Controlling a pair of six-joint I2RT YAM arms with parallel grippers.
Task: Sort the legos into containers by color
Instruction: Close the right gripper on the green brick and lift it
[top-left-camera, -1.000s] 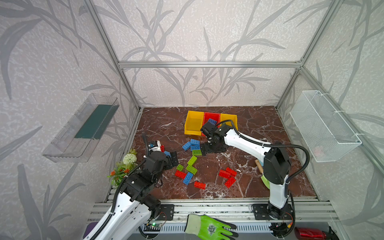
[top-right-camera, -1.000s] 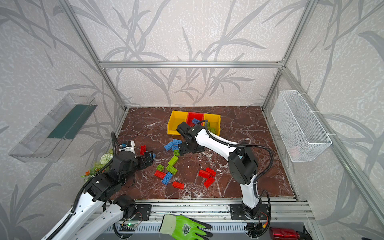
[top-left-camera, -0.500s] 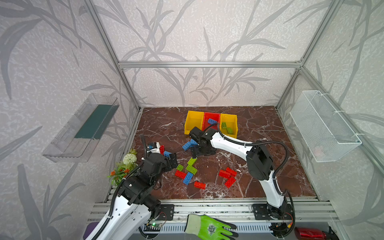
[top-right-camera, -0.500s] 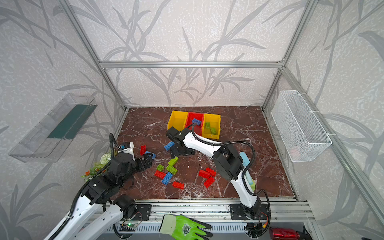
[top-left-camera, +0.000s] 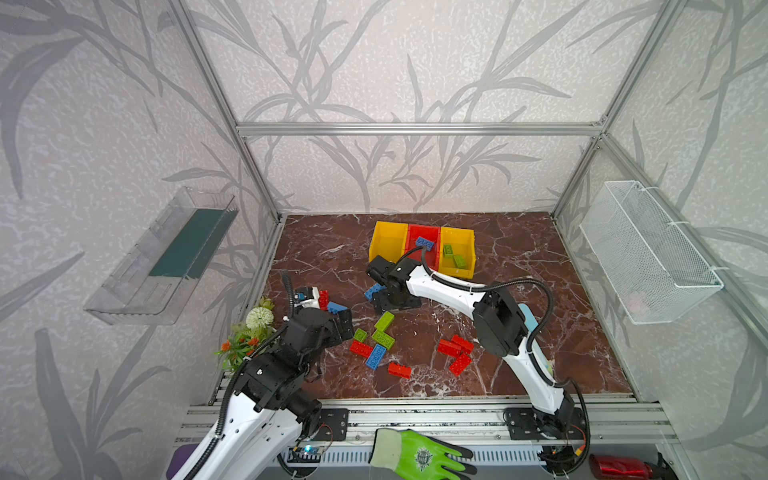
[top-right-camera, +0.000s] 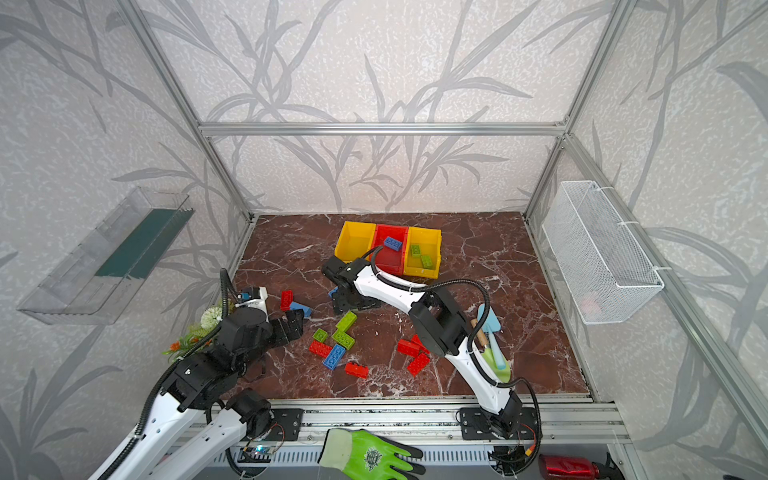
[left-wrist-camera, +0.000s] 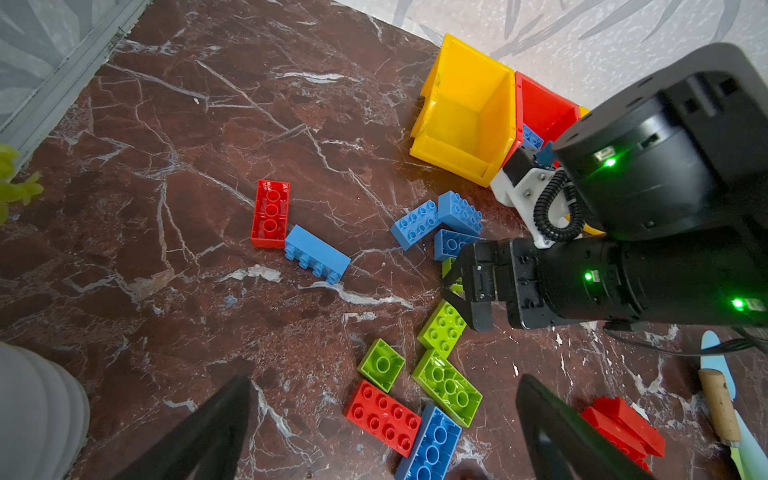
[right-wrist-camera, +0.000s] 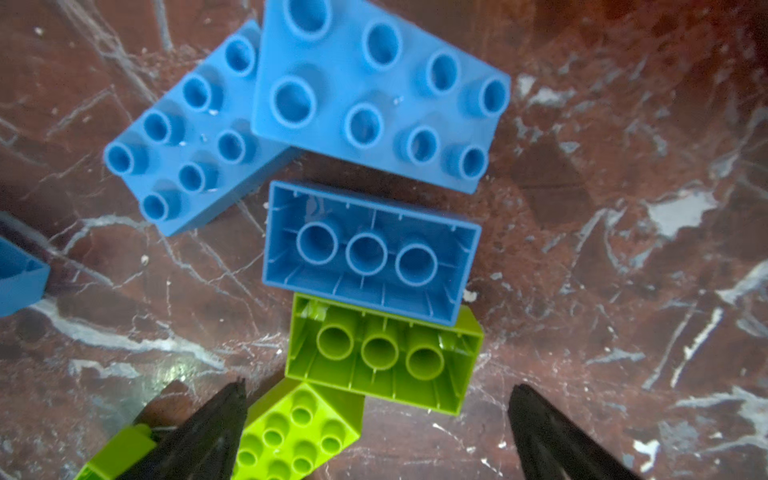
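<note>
The upturned lime lego has a blue lego along its long side and both its short ends are clear, so my right gripper needs to come down around it to close.
The containers stand at the back: a yellow bin, a red bin holding a blue lego, and a yellow bin holding lime legos. My right gripper hangs open, pointing down just over an upturned lime lego and an upturned blue lego, gripping neither. Two studded blue legos lie beyond. My left gripper is open above a red lego, a blue one and lime ones.
Red legos are piled at the front right, and a red and a blue lego lie at the left. A trowel lies under the right arm. Fake flowers sit by the left arm. A wire basket and a clear tray hang on the walls.
My right gripper has swung from in front of the bins to the left and down over the blue and lime legos. The left arm has barely moved.
</note>
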